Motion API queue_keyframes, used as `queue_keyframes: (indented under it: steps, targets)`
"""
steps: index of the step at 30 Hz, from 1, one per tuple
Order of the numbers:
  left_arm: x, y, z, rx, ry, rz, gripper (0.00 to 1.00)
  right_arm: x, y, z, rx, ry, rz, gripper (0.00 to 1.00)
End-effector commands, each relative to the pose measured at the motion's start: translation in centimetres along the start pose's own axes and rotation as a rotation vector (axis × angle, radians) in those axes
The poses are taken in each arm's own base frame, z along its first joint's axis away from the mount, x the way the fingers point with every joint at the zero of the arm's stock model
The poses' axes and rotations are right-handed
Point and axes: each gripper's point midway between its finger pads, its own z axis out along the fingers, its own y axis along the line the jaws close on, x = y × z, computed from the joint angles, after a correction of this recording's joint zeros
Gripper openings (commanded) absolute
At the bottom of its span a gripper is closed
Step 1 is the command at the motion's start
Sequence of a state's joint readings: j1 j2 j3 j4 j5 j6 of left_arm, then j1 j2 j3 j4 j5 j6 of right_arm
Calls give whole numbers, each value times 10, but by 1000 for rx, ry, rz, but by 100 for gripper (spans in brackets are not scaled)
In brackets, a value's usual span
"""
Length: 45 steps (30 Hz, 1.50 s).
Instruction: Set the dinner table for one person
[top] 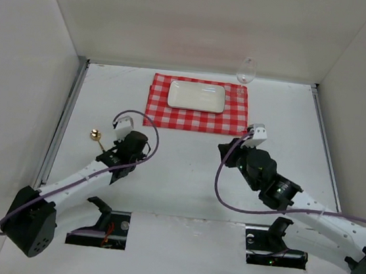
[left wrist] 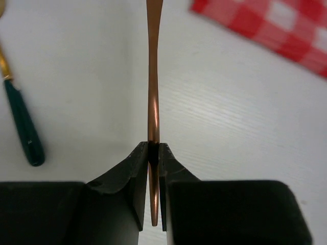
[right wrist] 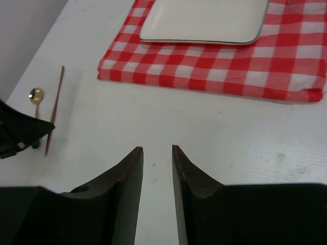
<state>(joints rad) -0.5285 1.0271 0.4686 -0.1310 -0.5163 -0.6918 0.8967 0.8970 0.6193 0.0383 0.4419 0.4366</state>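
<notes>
My left gripper will move the utensil outward past the plate, lower it onto the cloth's part on the plate's wine-glass side and let go there, because that part of the cloth has free room between the plate and the glass.
The dinner table is a white tabletop. A red-and-white checked cloth lies at its far middle with a white rectangular plate on it. A wine glass stands at the cloth's far right corner. My left gripper is shut on a thin copper-coloured utensil handle, which also shows in the right wrist view. A gold spoon with a dark green handle lies just left of it. My right gripper is open and empty over bare table in front of the cloth.
Metal rails run along the table's left and right edges, with white walls on three sides. Two cut-outs with dark mounts sit near the arm bases at the front.
</notes>
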Motion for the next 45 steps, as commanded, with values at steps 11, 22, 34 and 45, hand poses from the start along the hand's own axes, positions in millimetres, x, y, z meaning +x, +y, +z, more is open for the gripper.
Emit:
queue_keyframes:
  steps: [11, 22, 34, 45]
  targets:
    - [-60, -261, -61, 579, -83, 73, 1, -20, -109, -22, 369, -168, 245, 51]
    - [-52, -388, -6, 677, -28, 66, 1, -10, -129, -42, 358, -205, 356, 26]
    - [-36, -427, 48, 570, 31, 83, 1, -10, -135, -62, 368, -258, 374, 42]
    - [-37, -435, 85, 527, 22, 51, 2, -6, -134, -62, 361, -252, 378, 43]
